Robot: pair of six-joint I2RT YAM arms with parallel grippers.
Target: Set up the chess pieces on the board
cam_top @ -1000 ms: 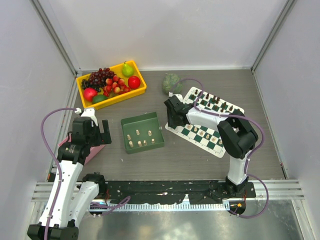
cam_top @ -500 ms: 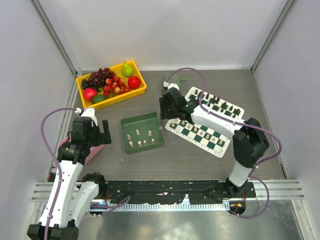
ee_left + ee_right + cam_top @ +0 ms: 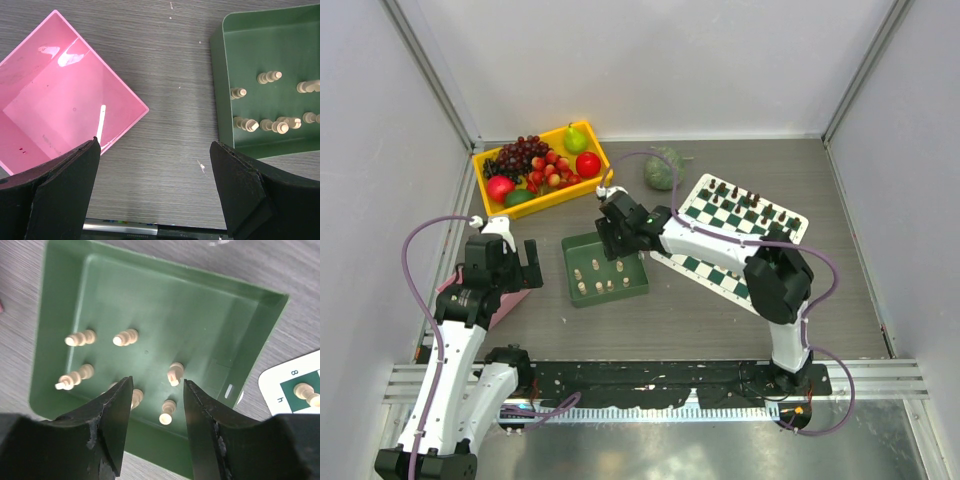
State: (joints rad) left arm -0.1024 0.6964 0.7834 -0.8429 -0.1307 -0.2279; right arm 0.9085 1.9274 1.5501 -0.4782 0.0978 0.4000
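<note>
The right gripper will next lower its fingers into the tray and close on the piece's head (image 3: 619, 265) (image 3: 173, 378), because that cream piece stands below, between the open fingers.
Several cream chess pieces (image 3: 600, 272) stand in the plain green tray (image 3: 570, 262). The wrist views show them too (image 3: 125, 337) (image 3: 269, 77). The checkered board (image 3: 740, 215) lies to the right, with dark pieces (image 3: 745, 198) along its far edge and a cream piece (image 3: 306, 392) on its corner square. My right gripper (image 3: 613, 234) hangs open and empty over the tray; in its wrist view (image 3: 156, 410) one cream piece (image 3: 167, 412) stands between the fingers. My left gripper (image 3: 510, 262) (image 3: 155, 190) is open and empty left of the tray.
A yellow basket (image 3: 603, 170) of fruit stands at the back left. A green round fruit (image 3: 662, 168) lies behind the board. A pink tray (image 3: 60, 110) sits under my left gripper's left finger. The right arm stretches across the board's near left part.
My right arm has swung left, from above the board's left edge to above the green tray. The left arm has not moved.
</note>
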